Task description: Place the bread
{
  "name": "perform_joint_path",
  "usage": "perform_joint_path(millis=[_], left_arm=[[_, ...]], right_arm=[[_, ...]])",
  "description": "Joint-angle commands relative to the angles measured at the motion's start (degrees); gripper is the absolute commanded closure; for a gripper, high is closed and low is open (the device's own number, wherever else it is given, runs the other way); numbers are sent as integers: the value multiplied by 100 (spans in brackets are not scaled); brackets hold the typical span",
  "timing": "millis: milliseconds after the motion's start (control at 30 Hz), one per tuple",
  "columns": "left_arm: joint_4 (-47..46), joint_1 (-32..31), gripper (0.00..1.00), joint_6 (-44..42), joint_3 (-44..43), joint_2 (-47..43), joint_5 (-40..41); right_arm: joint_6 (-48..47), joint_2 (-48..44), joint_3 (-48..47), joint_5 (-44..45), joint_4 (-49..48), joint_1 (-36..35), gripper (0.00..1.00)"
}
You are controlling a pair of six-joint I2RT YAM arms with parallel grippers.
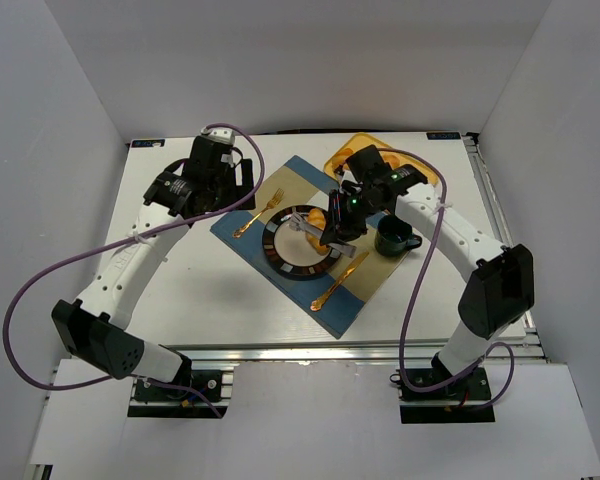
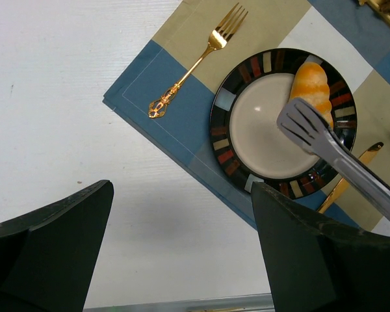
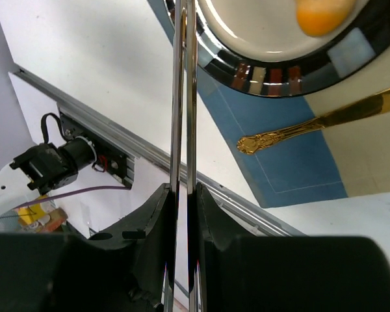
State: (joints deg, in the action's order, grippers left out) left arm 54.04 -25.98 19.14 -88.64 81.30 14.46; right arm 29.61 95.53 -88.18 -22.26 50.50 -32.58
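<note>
I will next raise my right gripper off the plate, carry the tongs [image 3: 184, 97] outward and spread them open on the way to the orange tray, since it lies outward of my gripper.
A striped golden-orange croissant [image 2: 310, 86] lies on the right side of a round plate with a dark patterned rim [image 2: 222, 127]. The croissant also shows in the right wrist view [image 3: 322, 14] and in the top view [image 1: 319, 218]. My right gripper [image 3: 184, 195] is shut on the handles of metal tongs [image 3: 184, 97], just right of the plate in the top view [image 1: 340, 225]. The tongs' slotted tip [image 2: 305, 123] overlaps the croissant's near end; I cannot tell whether it grips it. My left gripper [image 2: 182, 247] is open and empty, above the table left of the placemat [image 1: 185, 190].
The plate sits on a blue and tan placemat [image 1: 335, 305] with a gold fork [image 2: 195, 62] on its left and a gold knife [image 3: 325, 120] on its right. A dark green mug [image 1: 390, 238] stands beside the right arm. An orange tray [image 1: 352, 150] lies at the back, mostly hidden.
</note>
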Motion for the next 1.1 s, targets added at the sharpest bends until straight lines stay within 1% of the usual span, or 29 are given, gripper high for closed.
perform_joint_path(millis=[0,67,167,200,267,300,400,567,600,700,767,867,1067], left_arm=[[71,31,2,11,5,-281,66],[71,23,2,11,5,-272,57],[71,23,2,11,-4,-237,57],[71,23,2,11,-4,-220,48],[63,23,2,20,22,-220,48],[63,23,2,20,31,-202,31],[63,31,2,20,5,-211,39],[124,40,2,-68,-83,-167,154],[124,31,2,-77,-92,-158,171],[150,31,2,-112,-110,-158,215],[151,31,2,-129,-109,-158,250],[151,31,2,-147,-118,-140,285],[151,40,2,-165,-136,-97,294]], right_arm=[[-42,71,-243,-235,-146,-73,90],[-121,106,-357,-113,-58,-117,89],[-192,54,-665,414,48,-152,89],[-201,36,-831,790,91,-109,89],[-131,80,-998,1074,127,-38,85],[-61,115,-1121,1266,144,49,78],[212,247,-1315,1662,100,163,71],[686,502,-1772,2585,302,427,63],[713,520,-1790,2647,294,471,58],[836,607,-1869,2841,338,717,52],[880,625,-1852,2981,285,901,51],[933,687,-1825,2965,206,1183,46],[898,871,-1887,3008,162,1544,45]])
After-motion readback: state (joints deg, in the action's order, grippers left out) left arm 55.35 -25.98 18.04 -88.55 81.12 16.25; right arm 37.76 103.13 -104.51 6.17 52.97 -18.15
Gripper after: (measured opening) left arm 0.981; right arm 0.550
